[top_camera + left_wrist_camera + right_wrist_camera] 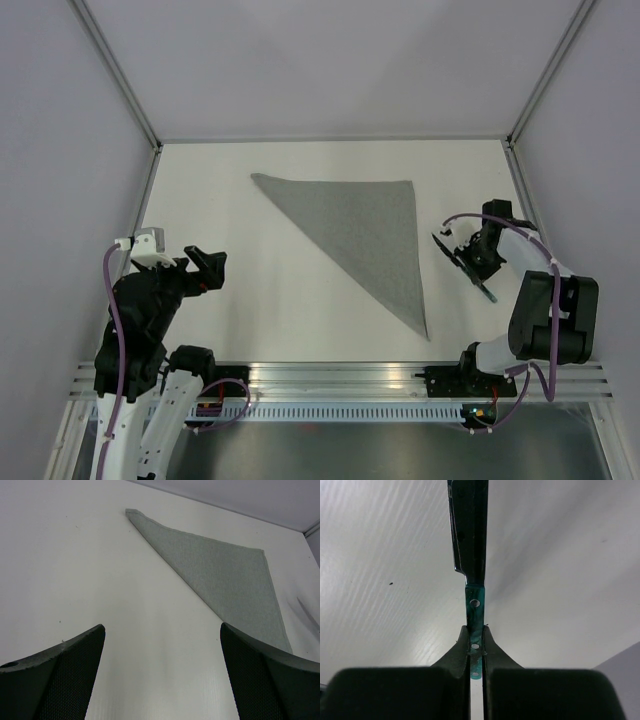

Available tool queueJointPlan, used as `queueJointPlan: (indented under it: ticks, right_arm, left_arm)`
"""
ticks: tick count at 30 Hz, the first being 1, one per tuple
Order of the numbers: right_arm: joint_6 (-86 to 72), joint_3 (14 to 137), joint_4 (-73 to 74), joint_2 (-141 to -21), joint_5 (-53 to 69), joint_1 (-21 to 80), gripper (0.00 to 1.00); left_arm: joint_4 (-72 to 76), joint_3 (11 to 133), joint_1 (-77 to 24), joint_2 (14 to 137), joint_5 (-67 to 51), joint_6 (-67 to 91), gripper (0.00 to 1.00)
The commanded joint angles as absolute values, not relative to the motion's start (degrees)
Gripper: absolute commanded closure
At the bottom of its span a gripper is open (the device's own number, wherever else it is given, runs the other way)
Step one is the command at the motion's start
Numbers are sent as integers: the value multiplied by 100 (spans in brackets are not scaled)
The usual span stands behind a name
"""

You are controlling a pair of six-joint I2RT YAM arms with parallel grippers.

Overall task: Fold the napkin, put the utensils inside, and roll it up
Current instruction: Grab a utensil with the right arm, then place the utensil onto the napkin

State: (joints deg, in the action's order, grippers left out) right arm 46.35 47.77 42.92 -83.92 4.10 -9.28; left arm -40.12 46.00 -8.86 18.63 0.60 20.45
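Observation:
Next, my right gripper carries the knife to the left in the top view, then lowers and releases it inside the napkin's long edge [334, 243], since the napkin is empty.
The grey napkin [370, 235] lies folded into a triangle on the white table, its long edge running from far left to near right. It also shows in the left wrist view [225, 575]. My right gripper [472, 258] is to the right of the napkin, shut on a dark knife-like utensil [455, 255] with a teal-green handle. The right wrist view shows the handle [475, 605] pinched between the fingertips of the gripper [475, 630], the blade pointing away. My left gripper [208, 265] is open and empty left of the napkin, with bare table between the fingers of the gripper [162, 627].
Grey enclosure walls stand at the left, right and back of the table. A metal rail [340, 375] runs along the near edge by the arm bases. White table surface [250, 290] lies between the left gripper and the napkin.

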Motion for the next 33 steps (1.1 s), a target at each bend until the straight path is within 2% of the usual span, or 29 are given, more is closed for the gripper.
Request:
queueJointPlan:
  ticks: [1, 9, 25, 33]
  right_arm:
    - [4377, 5622, 4727, -8437, 799, -940, 99]
    - [3868, 6880, 5194, -9060, 1283, -616, 99]
    - [1741, 9464, 5449, -11170, 1459, 1977, 100]
    - [1064, 9887, 5388, -11654, 1626, 2741, 100]
  left_arm:
    - [-3876, 4588, -923, 1960, 158, 2074, 0]
    - [-3885, 4597, -923, 2030, 176, 2083, 0]
    - [-3946, 4632, -923, 2215, 308, 2127, 0]
    - [-3955, 4641, -923, 2259, 343, 2145, 0]
